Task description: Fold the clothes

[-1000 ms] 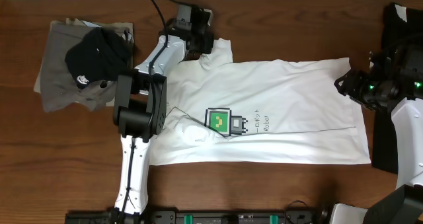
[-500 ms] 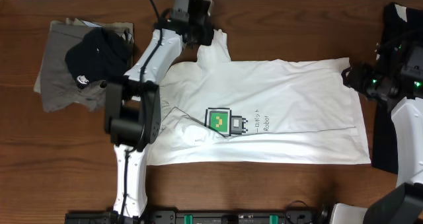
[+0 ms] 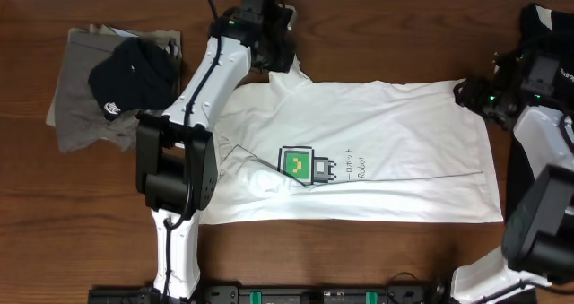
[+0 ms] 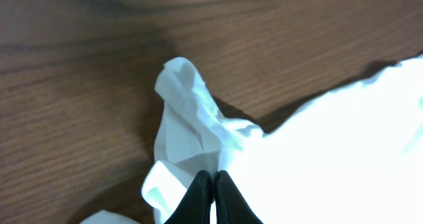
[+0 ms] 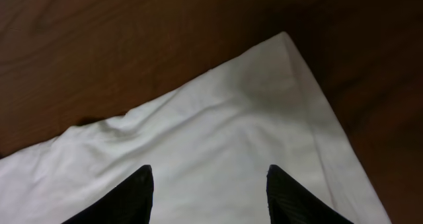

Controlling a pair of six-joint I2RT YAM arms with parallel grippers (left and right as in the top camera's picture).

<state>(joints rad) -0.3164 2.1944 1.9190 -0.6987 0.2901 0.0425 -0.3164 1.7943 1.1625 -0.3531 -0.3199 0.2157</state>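
Observation:
My right gripper needs to go down next and move gently outward onto the shirt's far corner, since its open fingers still hover short of that white edge.
A white T-shirt [image 3: 386, 134] with a green pixel-robot print [image 3: 298, 164] lies spread across the middle of the table. My left gripper [image 3: 280, 62] is shut on the shirt's sleeve at the upper left; in the left wrist view the closed fingers [image 4: 213, 179] pinch a bunched fold of white cloth [image 4: 188, 118]. My right gripper [image 3: 468, 96] is open just over the shirt's upper right corner; in the right wrist view the spread fingers [image 5: 208, 174] hover above that corner [image 5: 277, 72], holding nothing.
A grey-olive garment [image 3: 81, 98] with a black garment [image 3: 133, 71] on top lies at the far left. Another black garment [image 3: 543, 35] lies along the right edge. The table is dark wood [image 3: 90, 214].
My left gripper has pulled the pinched sleeve up and away toward the table's far edge. My right gripper has moved up to the shirt's upper right corner.

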